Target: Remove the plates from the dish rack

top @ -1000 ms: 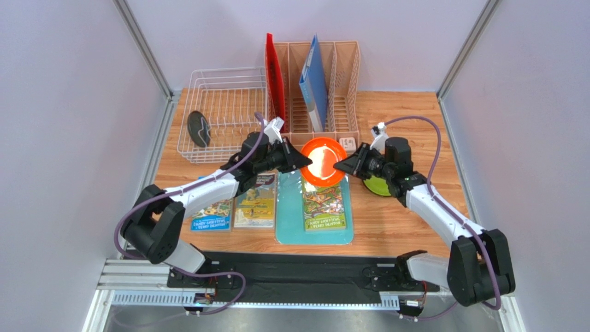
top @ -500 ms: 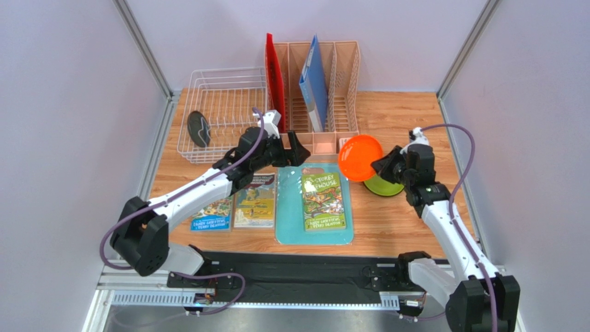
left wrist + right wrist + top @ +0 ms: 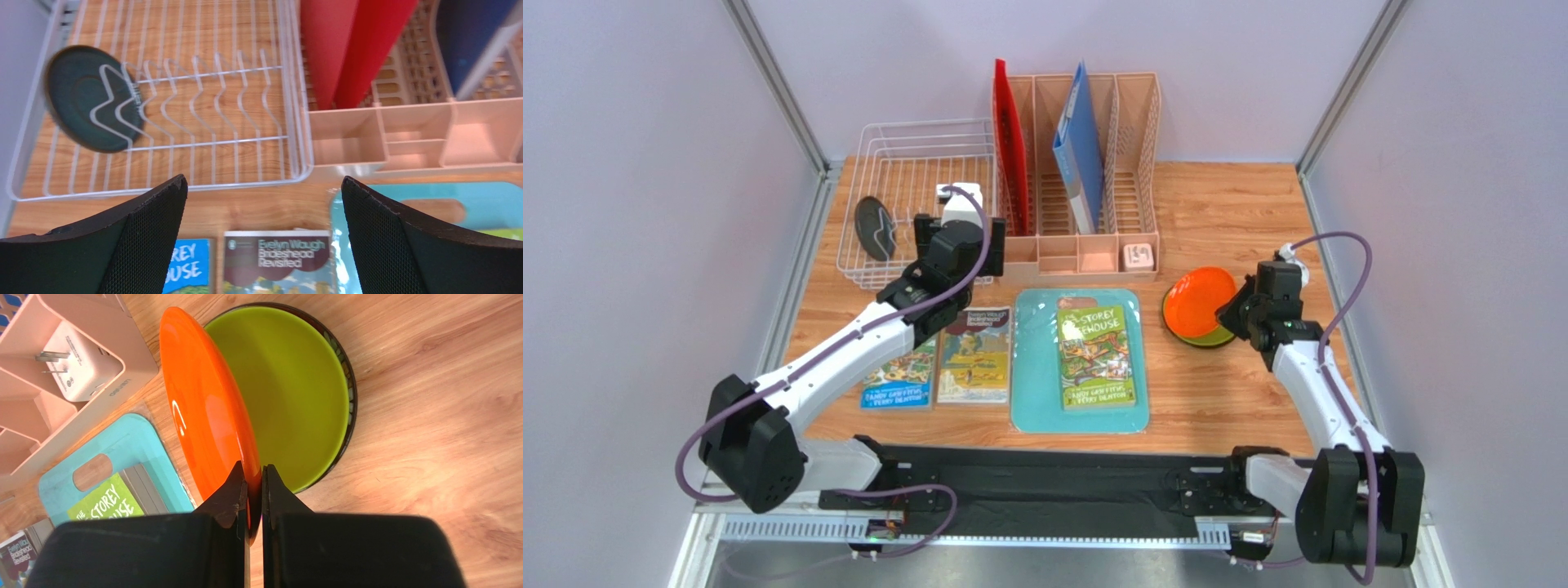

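I will swing my left gripper across the rack (image 3: 916, 184) next. Then I will turn it and lower it astride the near rim of the dark teal plate.
The white wire dish rack (image 3: 916, 184) (image 3: 288, 92) stands at the back left, with a dark teal plate (image 3: 875, 228) (image 3: 73, 104) upright in its left slots. My left gripper (image 3: 938, 241) (image 3: 264, 239) hovers open and empty just in front of the rack's near edge. At the right, my right gripper (image 3: 1243, 306) (image 3: 253, 478) is shut on the right rim of the orange plate (image 3: 1195, 298) (image 3: 202, 404). That plate tilts on edge over the lime green plate (image 3: 1217, 333) (image 3: 294, 398), which lies on a dark red plate (image 3: 350, 386) showing only its rim.
A peach file organizer (image 3: 1112, 135) holds a red folder (image 3: 1010, 135) and a blue folder (image 3: 1081, 147); a white charger (image 3: 1138, 255) (image 3: 77, 367) sits in its front tray. A teal cutting board (image 3: 1038, 392) carries a book (image 3: 1095, 358). Two more books (image 3: 974, 355) (image 3: 897, 380) lie to its left.
The left gripper opened, let go of the orange plate and pulled back left to the rack. The right gripper closed on the plate and carried it right, down over the green plate.
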Available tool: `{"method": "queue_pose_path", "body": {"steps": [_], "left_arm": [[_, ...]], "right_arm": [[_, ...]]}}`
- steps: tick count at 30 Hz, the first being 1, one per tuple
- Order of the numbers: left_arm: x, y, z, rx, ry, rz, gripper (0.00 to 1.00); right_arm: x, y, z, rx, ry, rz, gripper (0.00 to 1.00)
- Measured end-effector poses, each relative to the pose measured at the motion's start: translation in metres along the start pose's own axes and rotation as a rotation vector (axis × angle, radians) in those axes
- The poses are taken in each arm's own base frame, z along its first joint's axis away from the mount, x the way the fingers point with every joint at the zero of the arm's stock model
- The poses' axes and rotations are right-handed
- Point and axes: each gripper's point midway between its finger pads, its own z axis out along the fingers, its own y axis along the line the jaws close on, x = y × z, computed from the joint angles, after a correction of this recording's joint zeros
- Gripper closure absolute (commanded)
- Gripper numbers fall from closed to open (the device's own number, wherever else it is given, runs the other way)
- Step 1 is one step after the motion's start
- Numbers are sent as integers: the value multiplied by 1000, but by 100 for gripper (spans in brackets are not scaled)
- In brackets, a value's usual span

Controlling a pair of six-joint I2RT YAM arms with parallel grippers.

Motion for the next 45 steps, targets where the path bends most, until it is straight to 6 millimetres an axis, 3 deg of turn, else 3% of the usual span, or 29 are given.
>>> {"method": "queue_pose_path", "body": {"steps": [5, 12, 15, 20, 26, 35, 45], "left_arm": [[15, 30, 17, -105, 52, 37, 1], [20, 60, 31, -135, 89, -36, 1], [21, 63, 34, -122, 96, -70, 1], [22, 81, 41, -129, 111, -128, 0], [26, 125, 59, -207, 152, -202, 1], [27, 164, 70, -251, 160, -291, 1], [35, 205, 117, -335, 172, -339, 18]], "right_arm": [[5, 1, 17, -10, 29, 16, 93], [8, 7, 26, -39, 47, 25, 50], [12, 5, 28, -29, 64, 24, 44], [14, 3, 28, -22, 73, 19, 42], [19, -9, 25, 34, 90, 1, 41], [5, 0, 17, 11, 61, -20, 40], [-7, 11, 5, -34, 29, -27, 39]]}}
